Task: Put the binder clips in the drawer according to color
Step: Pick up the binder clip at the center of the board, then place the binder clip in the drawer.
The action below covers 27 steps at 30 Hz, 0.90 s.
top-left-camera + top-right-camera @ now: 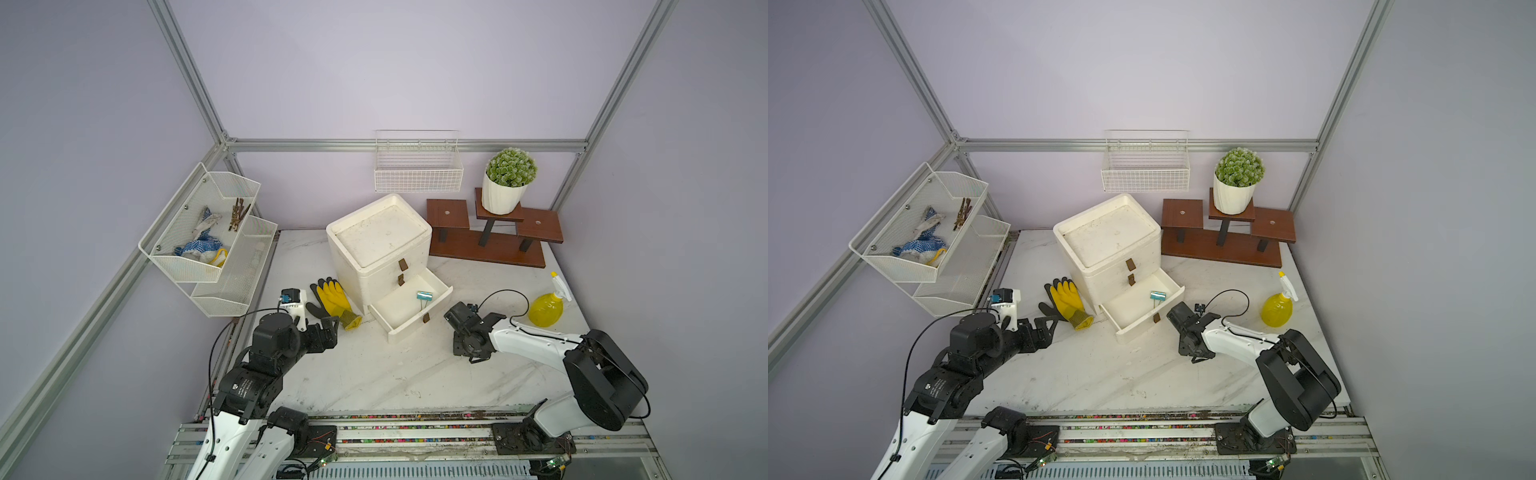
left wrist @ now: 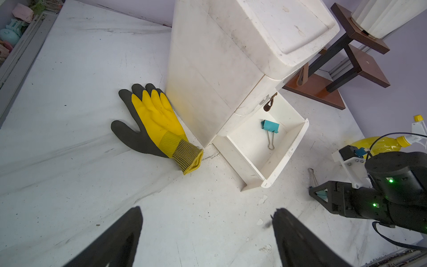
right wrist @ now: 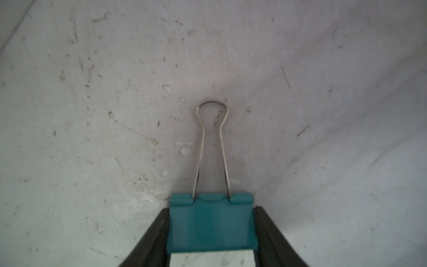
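My right gripper will rise next, move its teal binder clip outward over the bottom of the drawer beside the other binder clip (image 1: 410,308) and let go, since both are teal.
The drawer chest (image 1: 374,257) stands white and boxy at the table's back middle, its bottom drawer (image 1: 440,300) pulled out. One teal binder clip (image 1: 424,296) (image 2: 269,126) lies inside that drawer. A second teal binder clip (image 3: 211,226) rests on the table just right of the drawer, wire handle pointing away. My right gripper (image 3: 211,209) (image 1: 462,351) points down with both fingers pressed against the sides of that clip. My left gripper (image 2: 208,209) (image 1: 328,328) hovers open over bare table left of the drawer, holding nothing. No other clips show.
A yellow and black glove (image 1: 332,301) lies against the chest's left side. A yellow spray bottle (image 1: 546,307) stands at the right. A brown stand (image 1: 490,245) with a potted plant (image 1: 509,178) sits at the back right. White wire baskets (image 1: 208,241) hang on the left.
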Motion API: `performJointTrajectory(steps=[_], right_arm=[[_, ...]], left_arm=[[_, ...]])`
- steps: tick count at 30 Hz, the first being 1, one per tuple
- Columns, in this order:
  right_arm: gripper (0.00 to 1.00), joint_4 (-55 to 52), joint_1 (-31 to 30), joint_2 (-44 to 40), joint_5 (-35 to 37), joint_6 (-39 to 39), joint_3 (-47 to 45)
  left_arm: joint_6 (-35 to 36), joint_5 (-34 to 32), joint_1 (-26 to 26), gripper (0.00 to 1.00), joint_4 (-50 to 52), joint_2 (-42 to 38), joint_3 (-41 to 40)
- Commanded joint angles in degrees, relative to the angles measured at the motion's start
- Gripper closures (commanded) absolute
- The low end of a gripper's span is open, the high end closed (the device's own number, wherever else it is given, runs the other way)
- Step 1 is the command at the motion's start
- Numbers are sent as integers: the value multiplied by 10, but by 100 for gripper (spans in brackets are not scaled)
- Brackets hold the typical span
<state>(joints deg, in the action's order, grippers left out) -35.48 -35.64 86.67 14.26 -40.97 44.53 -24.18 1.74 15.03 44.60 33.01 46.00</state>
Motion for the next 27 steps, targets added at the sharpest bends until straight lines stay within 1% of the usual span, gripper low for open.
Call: performJointTrajectory(steps=[1, 3, 6, 8, 11, 13, 16, 19, 21, 24, 27], right_arm=[[68, -16, 2, -26, 6, 0, -2], [73, -37, -4, -44, 17, 2, 23], [74, -49, -10, -60, 3, 30, 88], [73, -41, -16, -52, -11, 41, 141], [73, -19, -22, -1, -36, 52, 224], [74, -6, -25, 59, -52, 63, 279], [74, 6, -38, 123, -48, 81, 342], [74, 13, -47, 171, -42, 88, 370], [74, 12, -50, 189, -37, 83, 371], [72, 45, -56, 194, -34, 90, 350], [71, 62, -62, 200, -22, 112, 349]], left_arm=[[12, 5, -2, 8, -21, 1, -6], [12, 6, -2, 8, -22, 2, -6], [12, 6, -2, 8, -22, 1, -6], [12, 5, -2, 8, -22, 0, -7], [12, 5, -2, 8, -22, 0, -6], [13, 5, -2, 8, -21, -1, -6], [13, 4, -2, 8, -22, -2, -6], [13, 3, -2, 8, -22, 0, -6], [13, 4, -2, 8, -22, 1, -6], [12, 3, -2, 8, -22, 0, -6], [12, 3, -2, 8, -22, 2, -6]])
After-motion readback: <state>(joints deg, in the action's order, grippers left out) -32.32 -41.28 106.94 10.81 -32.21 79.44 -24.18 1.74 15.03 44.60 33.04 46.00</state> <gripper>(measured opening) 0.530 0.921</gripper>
